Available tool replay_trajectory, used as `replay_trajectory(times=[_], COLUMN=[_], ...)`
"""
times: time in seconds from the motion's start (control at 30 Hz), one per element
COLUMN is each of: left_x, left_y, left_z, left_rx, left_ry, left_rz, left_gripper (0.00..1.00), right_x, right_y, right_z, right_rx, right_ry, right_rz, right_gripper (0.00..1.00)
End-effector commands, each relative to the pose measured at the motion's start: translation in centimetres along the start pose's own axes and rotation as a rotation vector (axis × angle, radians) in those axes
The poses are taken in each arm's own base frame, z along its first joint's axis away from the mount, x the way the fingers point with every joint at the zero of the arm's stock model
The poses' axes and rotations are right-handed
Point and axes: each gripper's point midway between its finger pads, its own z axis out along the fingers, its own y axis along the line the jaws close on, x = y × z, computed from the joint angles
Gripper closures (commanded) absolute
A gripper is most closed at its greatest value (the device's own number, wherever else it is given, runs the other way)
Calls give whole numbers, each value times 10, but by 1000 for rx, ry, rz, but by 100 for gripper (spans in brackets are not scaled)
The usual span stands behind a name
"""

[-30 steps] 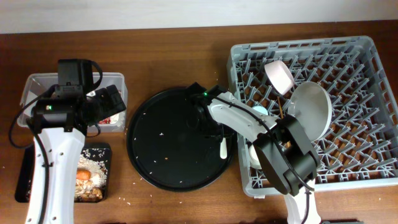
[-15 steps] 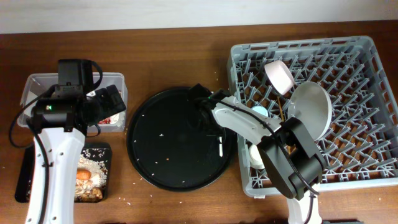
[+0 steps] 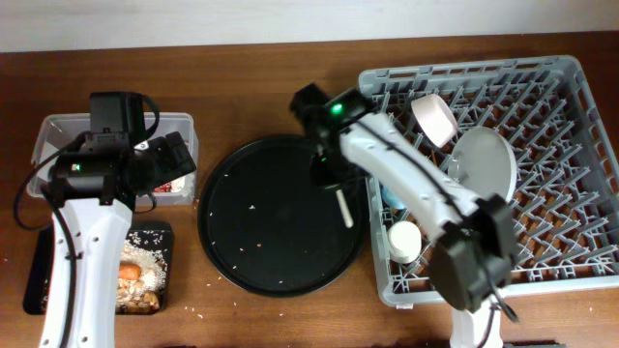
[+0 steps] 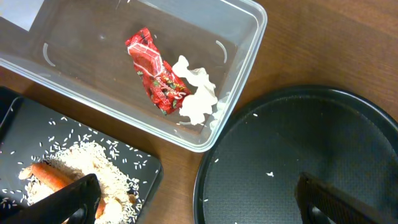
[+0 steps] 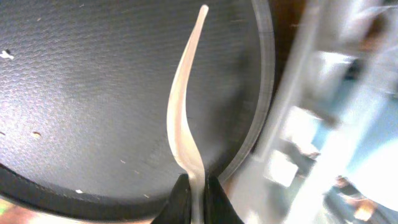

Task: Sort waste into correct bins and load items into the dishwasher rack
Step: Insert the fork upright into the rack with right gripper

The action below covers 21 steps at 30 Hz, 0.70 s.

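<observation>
My right gripper moves past the light blue cup, down into the rack (image 3: 542, 87) beside the plate, and releases the fork next. Other dishes already sit there.
My right gripper (image 3: 330, 175) is shut on the handle of the white plastic fork (image 3: 343, 206) and holds it above the right side of the round black tray; in the right wrist view the gripper (image 5: 198, 193) pinches the fork (image 5: 183, 106). My left gripper (image 4: 193, 205) is open and empty, hovering over the clear tub (image 3: 58, 126). The tub holds the red foil wrapper (image 4: 155, 78) and white tissue (image 4: 198, 99). The shallow black tray (image 3: 150, 234) holds rice (image 4: 93, 162) and the carrot (image 4: 53, 176). The grey rack (image 3: 542, 87) holds the bowl (image 3: 433, 118), plate (image 3: 484, 169) and cream cup (image 3: 404, 240).
The large round black tray (image 3: 261, 222) lies between the bins and the rack, with a few rice grains on it. A light blue cup (image 3: 391, 200) sits in the rack, partly hidden by my right arm. Loose grains lie on the wooden table by the black tray.
My right gripper has lifted the fork off the round tray and swung back and right, toward the rack's left edge. The left arm has not moved.
</observation>
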Motion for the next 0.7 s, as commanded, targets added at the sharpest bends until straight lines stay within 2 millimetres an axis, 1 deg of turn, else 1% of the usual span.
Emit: replay_trajectory(times=[0.0, 0.03, 0.07, 0.1, 0.13, 0.17, 0.2, 0.3, 0.33, 0.37, 0.4, 0.47, 0.67], left_x=[-5, -5, -5, -5, -5, -5, -5, -5, -5, -5, -5, -5, -5], left_y=[2, 2, 2, 2, 2, 2, 2, 2, 2, 2, 2, 2, 2], left_z=[-7, -7, -7, -7, -7, -7, -7, -7, -7, -7, -7, -7, -7], left_rx=[0, 0, 0, 0, 0, 0, 0, 0, 0, 0, 0, 0, 0], left_ry=[-26, -26, -26, -26, -26, -26, -26, -26, -26, -26, -26, -26, -26], left_rz=[-10, -10, -10, -10, -10, -10, -10, -10, -10, -10, -10, -10, -10], left_gripper=[1, 1, 1, 1, 1, 1, 1, 1, 1, 1, 1, 1, 1], right_x=[-2, 2, 3, 8, 12, 19, 25, 36, 39, 42, 44, 42, 41], right_y=[-60, -88, -109, -134, -150, -169, -179, -185, -192, -192, -194, -203, -203], right_z=[-59, -67, -67, -64, -60, -49, -36, 19, 30, 37, 38, 37, 37], right_rx=[34, 45, 55, 65, 68, 72, 73, 91, 130, 135, 144, 195, 195], right_ry=[-116, -112, -97, -63, -42, -10, 21, 76, 82, 91, 97, 86, 85], right_rz=[19, 37, 43, 64, 108, 161, 169, 86, 85, 84, 83, 83, 83], right_gripper=[96, 96, 96, 96, 96, 96, 96, 96, 96, 96, 96, 96, 95])
